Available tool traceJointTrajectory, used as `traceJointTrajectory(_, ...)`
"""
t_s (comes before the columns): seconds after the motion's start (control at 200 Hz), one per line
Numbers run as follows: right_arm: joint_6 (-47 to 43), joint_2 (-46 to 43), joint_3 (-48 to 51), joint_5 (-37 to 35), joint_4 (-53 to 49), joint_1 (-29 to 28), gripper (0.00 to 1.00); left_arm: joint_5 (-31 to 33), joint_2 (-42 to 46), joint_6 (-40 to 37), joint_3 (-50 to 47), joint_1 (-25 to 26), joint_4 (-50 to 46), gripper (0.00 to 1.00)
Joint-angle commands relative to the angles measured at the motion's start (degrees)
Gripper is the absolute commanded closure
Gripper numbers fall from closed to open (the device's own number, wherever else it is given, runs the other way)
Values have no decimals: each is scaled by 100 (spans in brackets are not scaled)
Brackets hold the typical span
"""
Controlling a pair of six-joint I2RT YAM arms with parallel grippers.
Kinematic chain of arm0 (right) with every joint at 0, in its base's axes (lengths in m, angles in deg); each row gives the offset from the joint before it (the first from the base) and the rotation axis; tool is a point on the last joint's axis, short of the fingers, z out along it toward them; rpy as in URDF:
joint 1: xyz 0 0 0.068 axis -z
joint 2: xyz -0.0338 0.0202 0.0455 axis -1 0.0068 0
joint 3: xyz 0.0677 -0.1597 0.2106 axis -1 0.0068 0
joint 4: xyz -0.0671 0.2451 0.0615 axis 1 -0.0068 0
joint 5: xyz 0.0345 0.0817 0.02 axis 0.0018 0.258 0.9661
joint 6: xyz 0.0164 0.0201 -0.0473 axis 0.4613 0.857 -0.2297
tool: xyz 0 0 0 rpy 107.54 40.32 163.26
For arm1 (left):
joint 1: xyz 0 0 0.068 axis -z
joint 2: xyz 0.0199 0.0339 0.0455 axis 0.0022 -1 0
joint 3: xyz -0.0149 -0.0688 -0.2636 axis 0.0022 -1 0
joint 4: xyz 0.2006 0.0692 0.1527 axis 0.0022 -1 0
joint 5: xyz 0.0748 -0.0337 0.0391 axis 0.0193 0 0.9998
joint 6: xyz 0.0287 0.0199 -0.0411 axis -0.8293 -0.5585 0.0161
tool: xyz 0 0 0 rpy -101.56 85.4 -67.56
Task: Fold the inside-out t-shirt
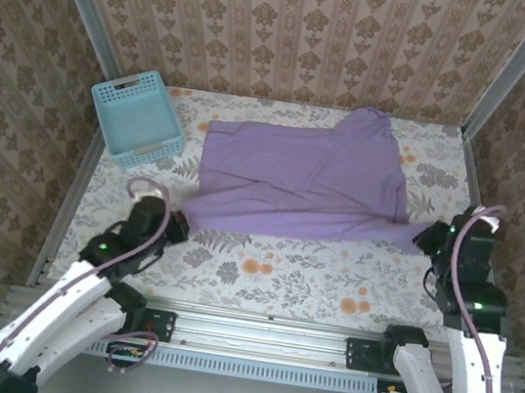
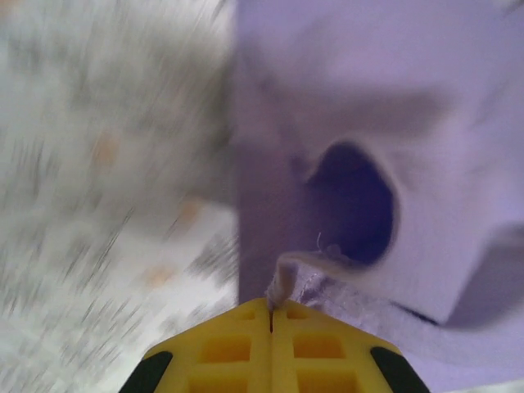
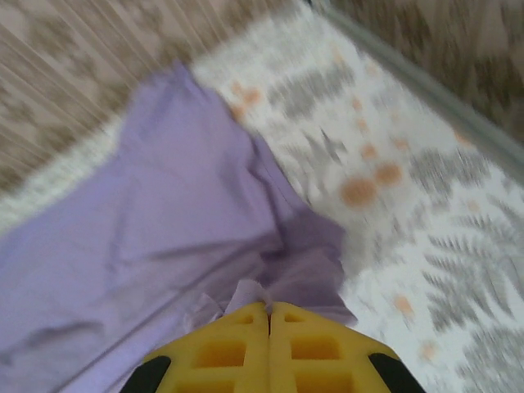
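The left gripper carries the pinched hem corner outward next and releases it on the t-shirt's basket-side edge (image 1: pixel 205 178) (image 2: pixel 262 115), because the cloth there already lies flat.
The inside-out t-shirt (image 1: pixel 300 177) is lavender-purple cloth spread across the middle of the floral table, its near side stretched in a line between both arms. My left gripper (image 1: pixel 178 219) is shut on the hem's left corner; in the left wrist view the yellow fingers (image 2: pixel 271 309) pinch a fold of the t-shirt (image 2: pixel 352 123) below a dark hollow in the lifted cloth. My right gripper (image 1: pixel 426 237) is shut on the end of the shirt's near sleeve; the right wrist view has the yellow fingers (image 3: pixel 268 309) closed on bunched t-shirt cloth (image 3: pixel 147 221). No lettering is visible.
A light-blue lattice basket (image 1: pixel 136 115) stands at the back left, beside the shirt. Patterned walls with metal rails enclose the table on three sides. Bare floral tabletop (image 1: pixel 310 273) lies between the shirt and the arm bases.
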Motion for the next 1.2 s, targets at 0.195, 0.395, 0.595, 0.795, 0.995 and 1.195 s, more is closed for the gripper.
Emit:
traceJointTrajectory(0.195, 587, 12, 62, 13, -399, 8, 100, 261, 648, 915, -356, 3, -910, 100)
traceJointTrajectory(0.395, 496, 72, 291, 270, -105, 8, 100, 190, 511, 814, -151, 20, -643, 100)
traceJointTrajectory(0.595, 83, 912, -194, 493, 456, 8, 100, 449, -111, 380, 541, -32, -277, 100)
traceJointTrajectory(0.795, -273, 2246, -788, 383, 1094, 6, 100, 215, -1509, 176, 1067, -520, 643, 100)
traceJointTrajectory(0.995, -384, 3586, -1394, 299, 1747, 0, 100, 169, -2840, -37, 1639, -1005, 1347, 100)
traceJointTrajectory(1.195, -544, 4746, -2314, 312, 2054, 0, 100, 238, -3714, -161, 1989, -1325, 1674, 100)
